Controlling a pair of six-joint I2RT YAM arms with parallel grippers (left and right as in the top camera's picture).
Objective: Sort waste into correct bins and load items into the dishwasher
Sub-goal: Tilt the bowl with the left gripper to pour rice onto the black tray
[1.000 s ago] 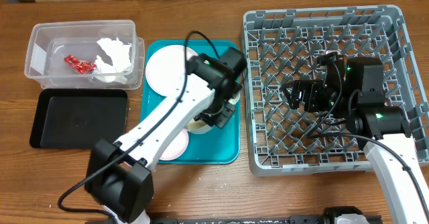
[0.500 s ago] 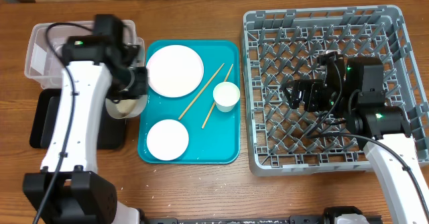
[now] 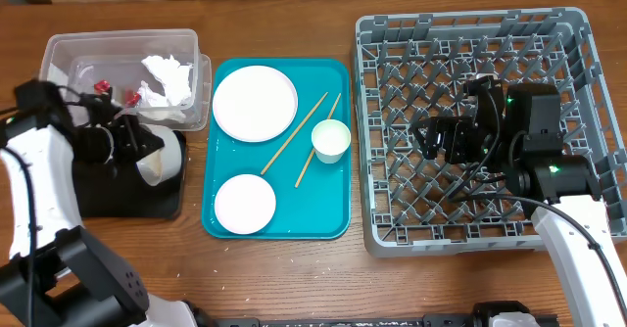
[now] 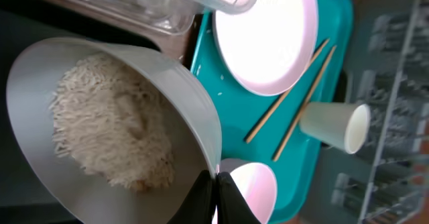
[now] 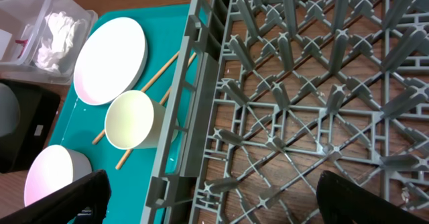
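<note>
The teal tray (image 3: 333, 219) beside the large plate is right of my left gripper in the overhead view: with rice inside, I will tip the bowl empty, cross and release.
My left gripper (image 3: 147, 143) is shut on the rim of a pale bowl (image 3: 165, 158), held tilted over the black tray (image 3: 118, 195). In the left wrist view the gripper (image 4: 216, 184) pinches the bowl (image 4: 167, 83), which holds white rice grains (image 4: 107, 133). The clear tub (image 3: 59, 63) holds a red wrapper (image 3: 103, 84) and white tissue (image 3: 167, 75). On the teal tray (image 3: 333, 219) lie a large plate (image 3: 255, 104), a small bowl (image 3: 245, 203), a cup (image 3: 330, 141) and two chopsticks (image 3: 292, 134). My right gripper (image 3: 436, 136) is open and empty above the grey dish rack (image 3: 578, 72).
The right wrist view shows the rack's pegs and near wall (image 5: 194, 103) under the right gripper (image 5: 224, 204), with the cup (image 5: 131, 120), large plate (image 5: 110, 60) and small bowl (image 5: 50, 174) beyond. The rack stands close to the teal tray's right edge.
My left arm has carried the bowl from the teal tray leftward past the clear tub and now holds it tilted over the black tray. The right arm has not moved.
</note>
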